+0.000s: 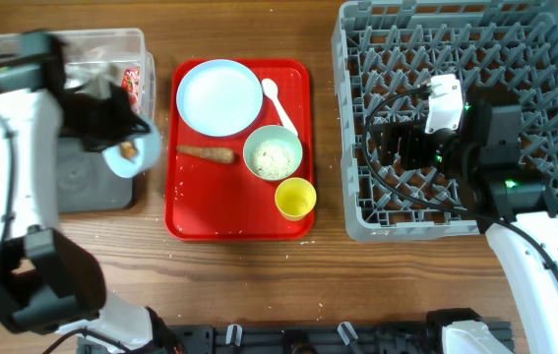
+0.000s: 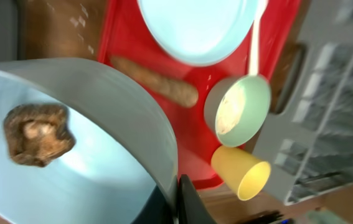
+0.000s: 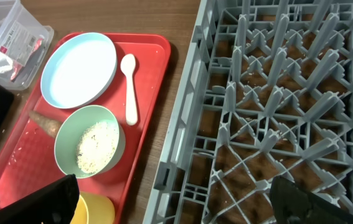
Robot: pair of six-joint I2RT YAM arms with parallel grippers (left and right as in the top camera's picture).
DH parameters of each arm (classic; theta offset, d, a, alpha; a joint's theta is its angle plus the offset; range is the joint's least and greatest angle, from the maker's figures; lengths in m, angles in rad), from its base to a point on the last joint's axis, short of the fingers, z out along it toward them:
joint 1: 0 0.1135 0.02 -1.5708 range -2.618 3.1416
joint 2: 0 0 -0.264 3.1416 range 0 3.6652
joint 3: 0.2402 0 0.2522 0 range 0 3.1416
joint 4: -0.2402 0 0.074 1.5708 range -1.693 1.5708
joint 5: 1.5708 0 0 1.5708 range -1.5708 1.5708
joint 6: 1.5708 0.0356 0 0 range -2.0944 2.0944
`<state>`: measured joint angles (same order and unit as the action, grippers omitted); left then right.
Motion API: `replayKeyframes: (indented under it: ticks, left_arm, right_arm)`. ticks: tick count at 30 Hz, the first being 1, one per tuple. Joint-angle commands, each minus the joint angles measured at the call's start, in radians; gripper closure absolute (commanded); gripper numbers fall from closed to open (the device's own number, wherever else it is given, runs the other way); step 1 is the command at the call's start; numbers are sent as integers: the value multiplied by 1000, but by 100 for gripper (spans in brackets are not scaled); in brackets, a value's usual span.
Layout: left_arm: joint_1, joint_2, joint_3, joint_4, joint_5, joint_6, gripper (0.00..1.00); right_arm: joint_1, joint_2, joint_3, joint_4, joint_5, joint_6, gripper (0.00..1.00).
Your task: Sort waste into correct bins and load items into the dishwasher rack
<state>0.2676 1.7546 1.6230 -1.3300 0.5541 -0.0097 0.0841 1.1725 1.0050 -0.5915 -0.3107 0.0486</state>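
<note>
The left gripper dumps the lump next. Then it swings down onto the red tray's bare near corner (image 1: 206, 201), since it's below and to the right in the overhead view.
My left gripper (image 1: 129, 133) is shut on the rim of a pale blue bowl (image 1: 124, 157) and holds it tilted over the black tray (image 1: 87, 187). A small brown food lump (image 2: 37, 134) lies in the bowl (image 2: 101, 118), with the fingers (image 2: 179, 199) pinching its edge. The clear tub (image 1: 62, 47) holds the red snack wrapper (image 1: 132, 81). On the red tray (image 1: 190, 221) are the pale blue plate (image 1: 219, 95), the brown carrot-shaped stick (image 1: 207, 152), a green bowl (image 1: 273, 153) with rice-like crumbs and the yellow cup (image 1: 295, 198). My right gripper (image 1: 394, 147) is open and empty over the grey rack (image 1: 515, 59).
A white spoon (image 1: 279, 103) lies on the red tray beside the plate. The right wrist view shows the rack's left wall (image 3: 182, 124) close to the red tray's edge (image 3: 154, 112), and the open fingers (image 3: 176, 205) spanning that gap.
</note>
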Motion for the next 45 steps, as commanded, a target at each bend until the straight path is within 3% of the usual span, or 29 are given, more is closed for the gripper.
replayKeyframes:
  ticks: [1, 6, 11, 19, 24, 28, 30, 36, 39, 42, 45]
  left_arm:
    - [200, 45, 13, 21, 333, 168, 96]
    - [431, 192, 13, 27, 651, 216, 96]
    - [540, 345, 13, -39, 837, 215, 96]
    - [562, 397, 13, -78, 1023, 178, 96]
    - [562, 392, 14, -113, 1023, 149, 96]
    - [558, 370, 14, -192, 1018, 263, 96]
    - [512, 300, 13, -357, 985, 599, 96]
    - [225, 110, 13, -309, 687, 595, 96]
    - [97, 90, 13, -240, 518, 461, 96]
    - [-68, 90, 13, -142, 231, 179, 96]
    - [-182, 89, 13, -121, 26, -7, 96]
  right_arm:
    - [0, 2, 15, 3, -12, 4, 0]
    - [0, 2, 15, 4, -12, 5, 0]
    - [0, 2, 15, 4, -12, 4, 1]
    - [0, 2, 15, 4, -12, 4, 0]
    - [0, 2, 15, 4, -11, 4, 0]
    - [0, 2, 15, 6, -12, 4, 0]
    - [0, 2, 15, 8, -12, 4, 0]
    - [0, 2, 15, 14, -12, 7, 0]
    - [0, 2, 15, 14, -12, 7, 0]
    - [0, 2, 15, 13, -12, 7, 0]
    - [0, 2, 15, 5, -12, 7, 0]
